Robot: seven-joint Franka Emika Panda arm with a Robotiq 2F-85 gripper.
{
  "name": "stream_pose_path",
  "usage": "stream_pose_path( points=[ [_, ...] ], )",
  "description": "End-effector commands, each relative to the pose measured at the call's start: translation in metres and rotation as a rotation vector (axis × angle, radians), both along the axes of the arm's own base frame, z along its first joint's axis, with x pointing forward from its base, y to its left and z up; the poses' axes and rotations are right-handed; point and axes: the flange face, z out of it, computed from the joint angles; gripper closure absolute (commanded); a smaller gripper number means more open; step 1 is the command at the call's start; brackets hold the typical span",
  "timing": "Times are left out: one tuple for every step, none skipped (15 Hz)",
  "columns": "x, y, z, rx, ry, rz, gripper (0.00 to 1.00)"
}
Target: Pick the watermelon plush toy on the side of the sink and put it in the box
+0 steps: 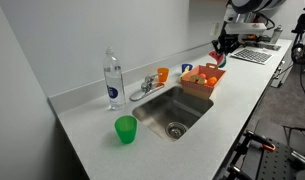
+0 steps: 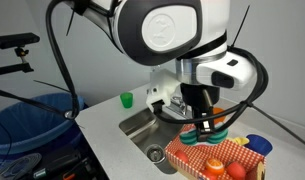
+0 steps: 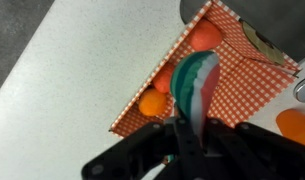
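The watermelon plush toy (image 2: 214,133) is still hanging above the box's rim. My gripper will next move outward and down over the bare checkered bottom of the box.
My gripper (image 3: 189,128) is shut on the watermelon plush toy (image 3: 195,82), which hangs edge-on with its green rind, white band and red face showing. It is held above the orange checkered box (image 3: 232,50), which holds small orange toys. In an exterior view the gripper (image 2: 204,127) holds the toy (image 2: 214,133) just over the box (image 2: 192,155). In the far exterior view the gripper (image 1: 224,47) hovers above the box (image 1: 199,82), which sits right of the steel sink (image 1: 174,112).
A green cup (image 1: 125,129) stands at the sink's front corner. A water bottle (image 1: 113,80), the chrome faucet (image 1: 147,85) and a small orange cup (image 1: 163,74) line the wall behind the sink. A keyboard (image 1: 254,56) lies on the far counter.
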Motion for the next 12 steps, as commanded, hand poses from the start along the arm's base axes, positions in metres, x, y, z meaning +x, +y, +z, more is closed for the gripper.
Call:
stream_pose_path(
  points=[
    [0.022, -0.007, -0.005, -0.01, -0.013, 0.013, 0.97],
    [0.027, -0.005, -0.007, -0.012, -0.016, 0.024, 0.97],
    [0.031, -0.004, -0.008, -0.015, -0.021, 0.033, 0.97],
    [0.037, -0.001, -0.009, -0.015, -0.026, 0.042, 0.97],
    [0.041, 0.002, -0.01, -0.014, -0.031, 0.049, 0.97],
    [0.046, 0.007, -0.011, -0.016, -0.039, 0.062, 0.97],
    [0.05, 0.011, -0.011, -0.02, -0.044, 0.074, 0.97],
    [0.054, 0.016, -0.011, -0.021, -0.049, 0.085, 0.97],
    [0.057, 0.021, -0.012, -0.02, -0.052, 0.094, 0.97],
    [0.06, 0.024, -0.014, -0.02, -0.051, 0.103, 0.97],
    [0.061, 0.027, -0.015, -0.02, -0.049, 0.109, 0.97],
    [0.062, 0.029, -0.017, -0.021, -0.048, 0.115, 0.97]
  ],
)
